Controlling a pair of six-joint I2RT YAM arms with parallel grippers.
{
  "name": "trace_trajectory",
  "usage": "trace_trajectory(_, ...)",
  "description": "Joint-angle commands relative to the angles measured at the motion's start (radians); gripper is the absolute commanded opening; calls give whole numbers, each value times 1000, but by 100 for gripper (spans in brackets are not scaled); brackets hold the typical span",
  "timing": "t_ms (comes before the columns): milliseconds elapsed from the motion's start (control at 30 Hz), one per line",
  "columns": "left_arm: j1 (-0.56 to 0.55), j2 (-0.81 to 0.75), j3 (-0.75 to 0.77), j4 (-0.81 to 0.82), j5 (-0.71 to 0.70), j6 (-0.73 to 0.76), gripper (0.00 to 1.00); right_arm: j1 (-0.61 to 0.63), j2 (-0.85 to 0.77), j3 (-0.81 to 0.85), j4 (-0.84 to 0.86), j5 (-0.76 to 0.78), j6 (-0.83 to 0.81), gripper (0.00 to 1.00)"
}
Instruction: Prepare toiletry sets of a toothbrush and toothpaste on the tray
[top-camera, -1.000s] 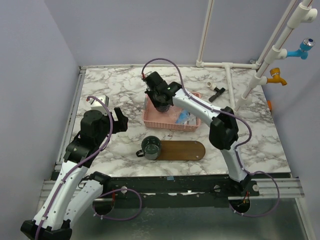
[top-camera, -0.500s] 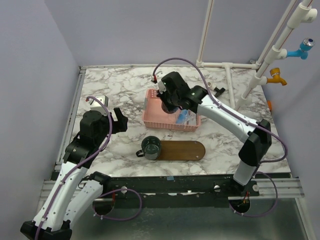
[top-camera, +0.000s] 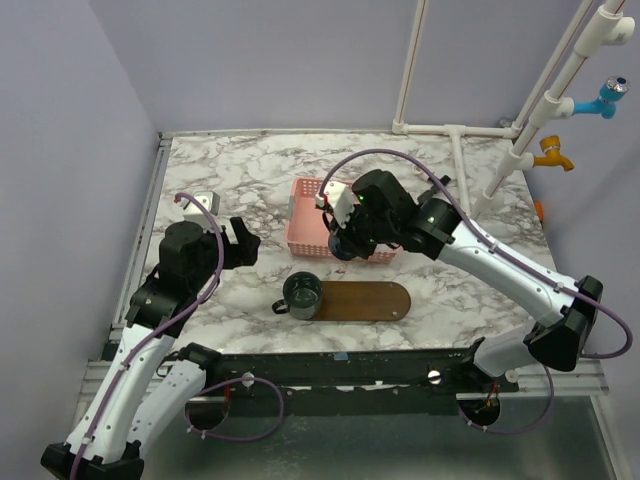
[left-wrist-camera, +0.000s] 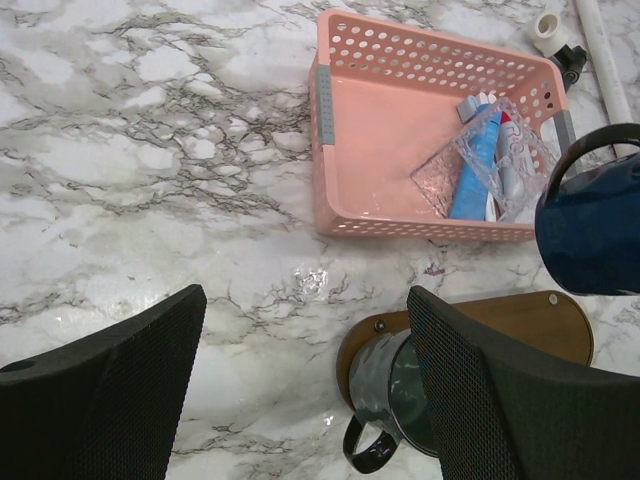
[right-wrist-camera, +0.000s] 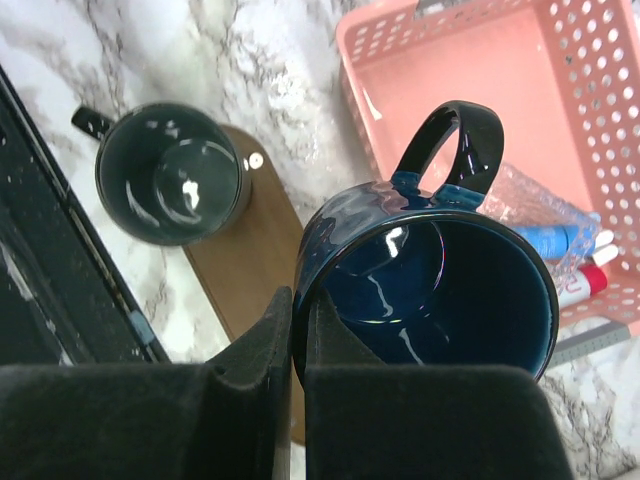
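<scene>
I will next move my right gripper back, turn it and bring the blue mug down to the tray's empty end (top-camera: 381, 302), which is back and below, to release the mug there.
My right gripper (right-wrist-camera: 298, 300) is shut on the rim of a dark blue mug (right-wrist-camera: 440, 290). It holds the mug in the air over the near edge of the pink basket (top-camera: 310, 215), just beyond the tray (top-camera: 370, 300). The tray is a dark brown board with a grey-green mug (top-camera: 301, 292) on its left end. A white toothpaste (left-wrist-camera: 512, 150) with red lettering lies in the basket's right end under clear wrap, beside a blue tube (left-wrist-camera: 475, 160). I cannot make out the toothbrush. My left gripper (left-wrist-camera: 305, 310) hangs open and empty over the marble, left of the tray.
White pipes (top-camera: 455, 140) run along the back right, with coloured taps (top-camera: 555, 152) on them. A small black part (top-camera: 436, 182) lies near the pipes. A small white camera mount sits on my left arm's wrist.
My right arm has swung from the basket's far left corner to its near edge, carrying the blue mug toward the tray. The left arm has not moved.
</scene>
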Motion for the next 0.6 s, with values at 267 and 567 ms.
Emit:
trace_trajectory(267,-7,-18,-17,7,30,-2,82,67,-103,-110,-90,101,121,1)
trace_trajectory(567,-7,-24,-17,3,30,-1,82,159,-141,-206,-108,313,445,1)
